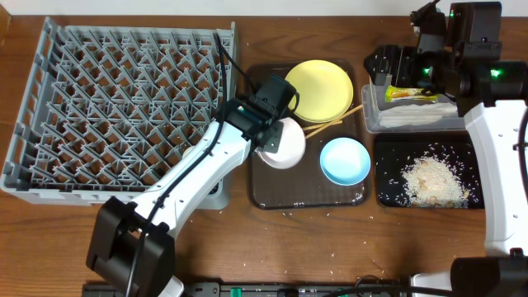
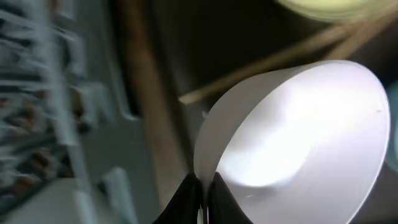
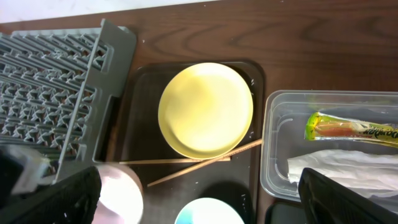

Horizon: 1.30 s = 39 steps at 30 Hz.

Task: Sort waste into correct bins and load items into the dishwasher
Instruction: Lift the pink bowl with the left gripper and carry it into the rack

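The left gripper swings outward and to the left in the overhead view next and releases the bowl onto the grey rack's far wires, since they stand empty.
My left gripper point(image 1: 266, 139) is shut on the rim of the white bowl point(image 1: 283, 144) and holds it tilted over the left side of the brown serving tray; the left wrist view shows the bowl point(image 2: 298, 143) pinched between the fingers point(image 2: 204, 196). The yellow plate point(image 1: 319, 89), two chopsticks point(image 1: 334, 121) and light blue bowl point(image 1: 345, 160) lie on that tray. The grey dish rack point(image 1: 115, 107) stands at the left. My right gripper point(image 3: 199, 202) is open and empty, high above the tray. The clear tub point(image 1: 373, 120) holds the green-and-yellow wrapper point(image 1: 412, 93) and white napkin point(image 1: 422, 114). Rice point(image 1: 433, 180) lies in the black tray point(image 1: 386, 196).
The dark brown serving tray point(image 1: 307, 194) lies between the rack and the bins. Loose rice grains point(image 1: 330, 252) dot the table in front of it. No white cup shows.
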{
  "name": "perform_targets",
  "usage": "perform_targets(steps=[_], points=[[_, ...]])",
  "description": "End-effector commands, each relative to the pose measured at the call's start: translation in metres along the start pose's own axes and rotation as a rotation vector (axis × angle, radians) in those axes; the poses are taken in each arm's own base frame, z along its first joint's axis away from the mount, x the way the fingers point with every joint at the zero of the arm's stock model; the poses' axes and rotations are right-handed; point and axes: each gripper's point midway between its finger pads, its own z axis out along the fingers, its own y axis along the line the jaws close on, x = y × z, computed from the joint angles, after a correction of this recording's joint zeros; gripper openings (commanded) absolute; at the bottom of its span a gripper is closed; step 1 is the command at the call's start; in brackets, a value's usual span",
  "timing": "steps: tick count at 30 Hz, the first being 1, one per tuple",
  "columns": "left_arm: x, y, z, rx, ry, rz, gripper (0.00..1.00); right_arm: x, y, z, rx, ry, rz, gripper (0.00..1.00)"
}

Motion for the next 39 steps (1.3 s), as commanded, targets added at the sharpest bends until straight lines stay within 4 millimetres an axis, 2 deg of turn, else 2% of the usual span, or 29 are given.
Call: perform_targets(steps=[1, 8, 16, 21, 26, 30, 33, 39], points=[[-0.024, 0.038, -0.007, -0.222, -0.122, -0.051, 0.08, -0.002, -0.002, -0.005, 0.006, -0.011, -0.012, 0.99], [-0.057, 0.07, -0.025, -0.429, -0.296, -0.099, 0.07, -0.002, -0.002, -0.005, 0.005, -0.011, -0.012, 0.99], [-0.094, 0.112, -0.064, -0.721, -0.477, -0.085, 0.07, -0.002, -0.002, -0.005, 0.005, -0.011, -0.012, 0.99], [-0.118, 0.137, -0.078, -0.803, -0.525, -0.061, 0.07, -0.002, -0.002, -0.005, 0.005, -0.011, -0.012, 0.99], [-0.132, 0.171, -0.088, -0.865, -0.561, -0.114, 0.07, -0.002, -0.002, -0.005, 0.005, -0.011, -0.012, 0.99], [-0.139, 0.197, -0.089, -0.912, -0.563, -0.135, 0.08, -0.002, -0.002, -0.005, 0.005, -0.011, -0.012, 0.99], [-0.144, 0.209, -0.082, -0.946, -0.542, -0.102, 0.07, -0.002, -0.002, -0.005, 0.005, -0.011, -0.012, 0.99], [-0.152, 0.216, -0.046, -0.995, -0.473, -0.002, 0.07, -0.002, -0.002, -0.005, 0.005, -0.011, -0.012, 0.99]])
